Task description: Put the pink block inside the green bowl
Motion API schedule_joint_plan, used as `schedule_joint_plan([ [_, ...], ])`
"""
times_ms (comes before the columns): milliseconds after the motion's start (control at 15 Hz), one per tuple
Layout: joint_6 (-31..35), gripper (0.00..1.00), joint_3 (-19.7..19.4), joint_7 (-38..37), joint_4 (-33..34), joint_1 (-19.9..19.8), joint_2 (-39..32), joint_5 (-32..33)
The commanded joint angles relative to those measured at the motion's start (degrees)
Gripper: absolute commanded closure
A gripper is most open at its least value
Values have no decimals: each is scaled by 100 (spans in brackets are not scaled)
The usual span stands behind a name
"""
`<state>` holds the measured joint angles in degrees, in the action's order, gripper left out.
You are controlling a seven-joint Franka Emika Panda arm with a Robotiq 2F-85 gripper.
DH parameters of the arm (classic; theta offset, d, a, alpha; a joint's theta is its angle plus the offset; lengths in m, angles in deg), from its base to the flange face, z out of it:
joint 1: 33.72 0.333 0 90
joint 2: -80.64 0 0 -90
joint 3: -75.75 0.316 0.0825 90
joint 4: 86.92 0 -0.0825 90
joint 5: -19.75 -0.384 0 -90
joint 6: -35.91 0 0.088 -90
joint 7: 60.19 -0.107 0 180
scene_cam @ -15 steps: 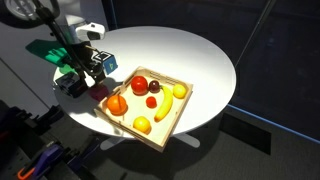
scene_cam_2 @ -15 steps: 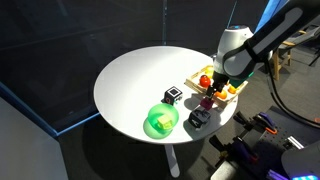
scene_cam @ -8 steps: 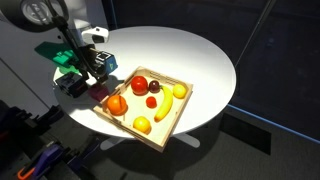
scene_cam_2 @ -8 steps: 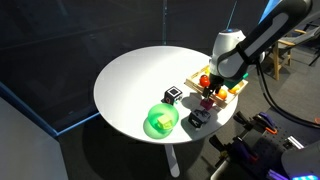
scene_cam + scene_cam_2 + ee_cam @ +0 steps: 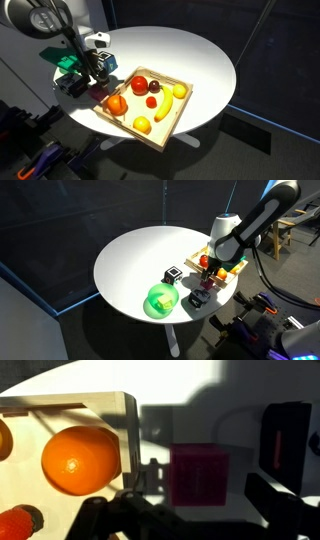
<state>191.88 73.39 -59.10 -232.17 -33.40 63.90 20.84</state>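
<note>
My open fingers are around the pink block [image 5: 98, 92] [image 5: 200, 472] with clear table on each side, so I will lower my gripper a little around the block and close.
The pink block [image 5: 200, 472] sits on the white table beside the wooden tray's corner. In the wrist view it lies between my two fingers, with a gap on each side. My gripper [image 5: 206, 492] is open and low over the block; in both exterior views it [image 5: 210, 274] [image 5: 96, 76] hangs at the table's edge. The block shows as a small dark pink spot under it [image 5: 207, 281]. The green bowl [image 5: 161, 301] stands apart from the block near the table's rim, and is partly hidden behind my arm in an exterior view [image 5: 65, 63].
A square wooden tray [image 5: 172, 117] with fruit, including an orange [image 5: 80, 458], lies next to the block. A blue-and-white cube [image 5: 173, 275] and a dark grey-and-white block [image 5: 197, 299] stand between tray and bowl. The table edge is close.
My gripper has come down a little over the pink block. The block, the bowl and the other things have not moved.
</note>
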Motion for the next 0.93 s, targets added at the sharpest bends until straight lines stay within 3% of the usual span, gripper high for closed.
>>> schedule_joint_plan([
  [0, 192, 0, 39, -42, 52, -27, -125, 29],
  [733, 594, 0, 91, 27, 48, -60, -424, 11],
  [800, 597, 25, 85, 25, 53, -61, -442, 14],
  [867, 597, 26, 87, 26, 57, -63, -455, 12],
])
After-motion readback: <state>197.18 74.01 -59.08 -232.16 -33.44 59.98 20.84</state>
